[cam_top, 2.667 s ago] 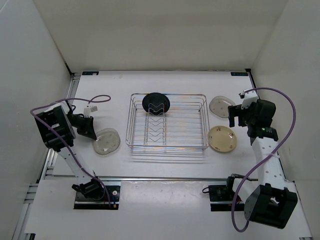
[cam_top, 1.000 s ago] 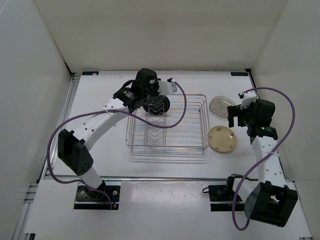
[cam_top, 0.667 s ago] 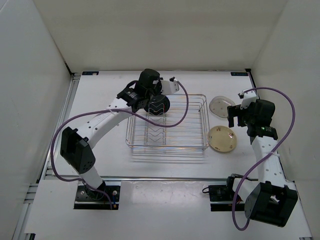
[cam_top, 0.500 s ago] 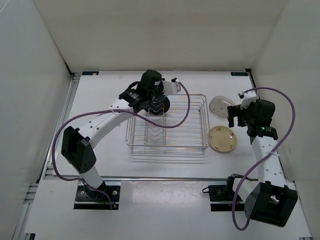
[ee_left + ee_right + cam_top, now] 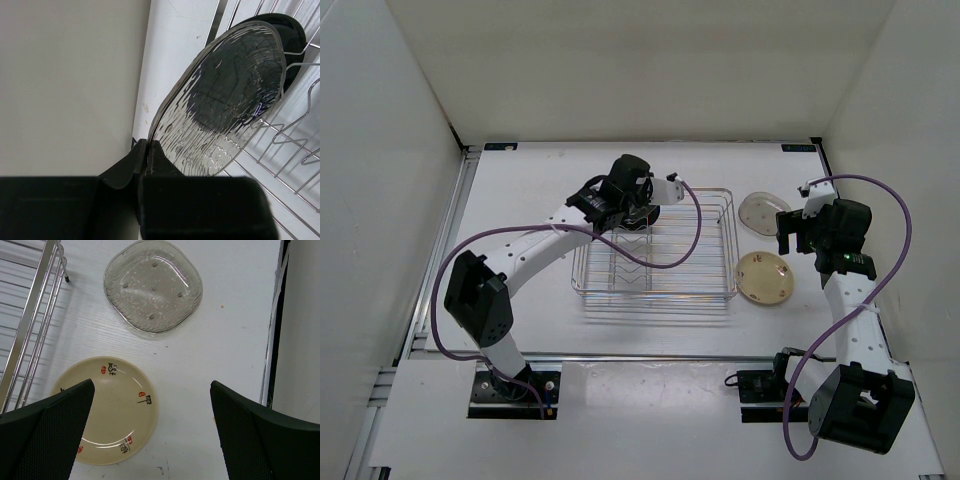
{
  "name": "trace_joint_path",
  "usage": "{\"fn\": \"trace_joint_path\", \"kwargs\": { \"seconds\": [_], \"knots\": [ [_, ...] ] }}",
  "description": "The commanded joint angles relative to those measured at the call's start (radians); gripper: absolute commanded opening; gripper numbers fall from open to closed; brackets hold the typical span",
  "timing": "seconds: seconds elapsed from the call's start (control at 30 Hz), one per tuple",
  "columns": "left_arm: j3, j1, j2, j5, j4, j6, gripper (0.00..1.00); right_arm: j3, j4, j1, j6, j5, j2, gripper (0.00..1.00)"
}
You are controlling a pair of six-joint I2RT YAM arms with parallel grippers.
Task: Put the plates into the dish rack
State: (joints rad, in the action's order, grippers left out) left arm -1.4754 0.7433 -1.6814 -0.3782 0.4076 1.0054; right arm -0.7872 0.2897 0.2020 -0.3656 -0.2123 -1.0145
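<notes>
My left gripper needs to move the clear rippled plate back and down next. Then it needs to put the plate between the rack's zigzag wires (image 5: 633, 242) (image 5: 285, 120), right next to the black plate.
My left gripper (image 5: 146, 145) is shut on the rim of a clear rippled plate (image 5: 225, 100) and holds it on edge, tilted, over the back of the dish rack (image 5: 655, 262). The glossy black plate (image 5: 292, 37) stands in the rack just behind it. In the top view the left gripper (image 5: 637, 205) covers most of the black plate (image 5: 650, 214). My right gripper (image 5: 152, 390) is open and empty, hovering above the table beside the cream-tan plate (image 5: 107, 410) and the second clear plate (image 5: 152, 285), which both lie flat right of the rack.
The rack's zigzag prongs (image 5: 295, 140) run down its left half. The rack's right rim (image 5: 35, 315) lies close to the cream plate. White walls enclose the table on three sides. The left arm's purple cable (image 5: 665, 250) hangs over the rack.
The left arm lifted the clear plate from the table's left side and swung it to the back of the rack, then edged right toward the black plate. The right arm has not moved.
</notes>
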Motion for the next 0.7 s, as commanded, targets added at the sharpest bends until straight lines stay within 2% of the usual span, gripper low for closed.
{"fn": "trace_joint_path", "kwargs": {
  "seconds": [0.0, 0.67],
  "knots": [
    [0.007, 0.005, 0.005, -0.011, -0.041, -0.002, 0.11, -0.015, -0.017, 0.004, 0.014, -0.007, -0.001, 1.00],
    [0.101, 0.053, -0.023, -0.002, -0.050, -0.021, 0.11, -0.015, -0.017, 0.004, 0.014, -0.007, -0.001, 1.00]
  ]
}}
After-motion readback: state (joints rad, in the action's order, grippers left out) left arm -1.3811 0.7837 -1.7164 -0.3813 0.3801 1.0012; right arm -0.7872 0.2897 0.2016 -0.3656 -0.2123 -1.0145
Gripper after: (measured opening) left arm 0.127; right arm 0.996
